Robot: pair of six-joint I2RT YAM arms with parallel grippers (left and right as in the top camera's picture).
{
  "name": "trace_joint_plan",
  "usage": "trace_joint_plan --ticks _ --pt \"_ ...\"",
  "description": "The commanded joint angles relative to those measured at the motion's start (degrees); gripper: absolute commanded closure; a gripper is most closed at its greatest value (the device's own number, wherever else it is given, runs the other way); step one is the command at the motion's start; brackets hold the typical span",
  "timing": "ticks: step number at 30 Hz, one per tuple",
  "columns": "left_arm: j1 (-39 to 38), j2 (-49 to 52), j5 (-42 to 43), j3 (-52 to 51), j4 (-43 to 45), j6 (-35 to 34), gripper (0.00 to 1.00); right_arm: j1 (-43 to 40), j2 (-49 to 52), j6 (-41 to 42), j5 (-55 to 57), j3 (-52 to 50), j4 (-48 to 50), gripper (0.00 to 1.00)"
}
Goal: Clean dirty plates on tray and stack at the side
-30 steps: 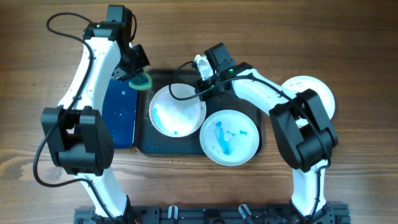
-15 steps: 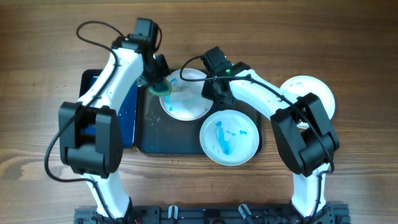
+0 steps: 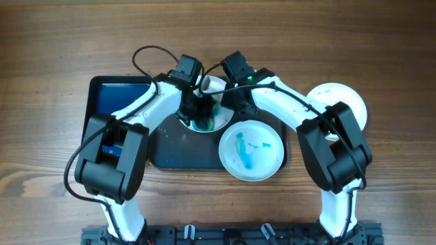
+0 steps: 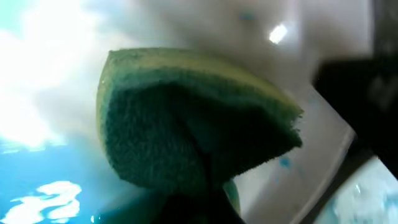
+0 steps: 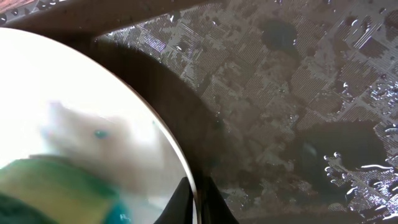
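Observation:
The third plate (image 3: 334,95) is right of my right gripper in the overhead view, so I next lift the held plate across, lower it on top and release.
My right gripper (image 3: 225,101) is shut on the rim of a white plate (image 3: 211,87) (image 5: 74,99) and holds it tilted over the dark tray (image 3: 170,153) (image 5: 298,93). My left gripper (image 3: 197,112) is shut on a green sponge (image 4: 186,118) (image 3: 204,122) and presses it against that plate's face (image 4: 323,143), which carries blue smears. A second blue-smeared plate (image 3: 251,150) lies on the tray's right part. A third plate (image 3: 344,102), plain white, lies on the table to the right, partly behind my right arm.
A narrow black tray with a blue bottom (image 3: 116,102) sits left of the dark tray. The dark tray's floor is wet with droplets (image 5: 348,162). Wooden table (image 3: 381,190) all around.
My left gripper has carried the sponge from the blue tray rightwards onto the held plate. The right gripper has swung the plate toward the tray's back edge.

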Motion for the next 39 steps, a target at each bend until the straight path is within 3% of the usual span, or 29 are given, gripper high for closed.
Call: trace_joint_plan --ticks 1,3,4,6,8,13,21,25,30,34,35,36,39 --pt "-0.61 1.4 12.35 -2.38 -1.64 11.41 0.96 -0.9 0.66 0.48 4.26 -1.11 0.76 0.96" --pt "0.85 1.4 11.06 -2.38 -0.42 10.58 0.96 -0.9 0.66 0.09 3.91 -1.11 0.92 0.96" --pt "1.86 1.4 7.34 -2.38 0.68 6.88 0.96 -0.9 0.66 0.09 3.91 -1.11 1.09 0.96" --pt "4.66 1.4 -9.55 -2.38 2.89 -8.44 0.96 -0.9 0.66 0.09 3.91 -1.11 1.09 0.96" --pt "7.04 1.4 -22.1 -2.38 3.28 -18.64 0.96 -0.9 0.66 0.09 3.91 -1.11 1.05 0.96" --pt "8.52 1.38 -33.79 -2.16 6.78 -20.72 0.96 -0.9 0.66 0.07 3.91 -1.11 1.05 0.96" --pt "8.39 1.38 -33.97 4.87 13.99 -20.48 0.96 -0.9 0.66 0.07 3.93 -1.18 1.03 0.96" --pt "8.26 0.74 -33.48 8.68 12.87 -20.48 0.96 -0.9 0.66 0.04 3.93 -1.22 1.07 0.96" --pt "8.17 -4.39 -30.49 9.6 4.96 -20.48 0.96 -0.9 1.16 -1.99 2.23 -1.22 2.14 0.96" --pt "8.7 -6.54 -22.16 9.6 -6.95 -20.48 0.96 -0.9 4.22 -2.97 -3.74 -1.22 5.14 0.83" --pt "8.68 -6.51 -21.03 9.57 -9.55 -20.5 0.96 -0.9 4.92 -3.02 -5.38 -1.22 5.53 0.85" --pt "8.68 -6.51 -21.07 9.57 -10.8 -20.5 0.96 -0.9 4.92 -3.34 -5.62 -1.22 5.49 0.96" --pt "8.68 -6.51 -21.07 9.57 -12.57 -20.46 0.96 -0.9 2.51 -8.13 -6.62 -0.02 3.93 0.96"
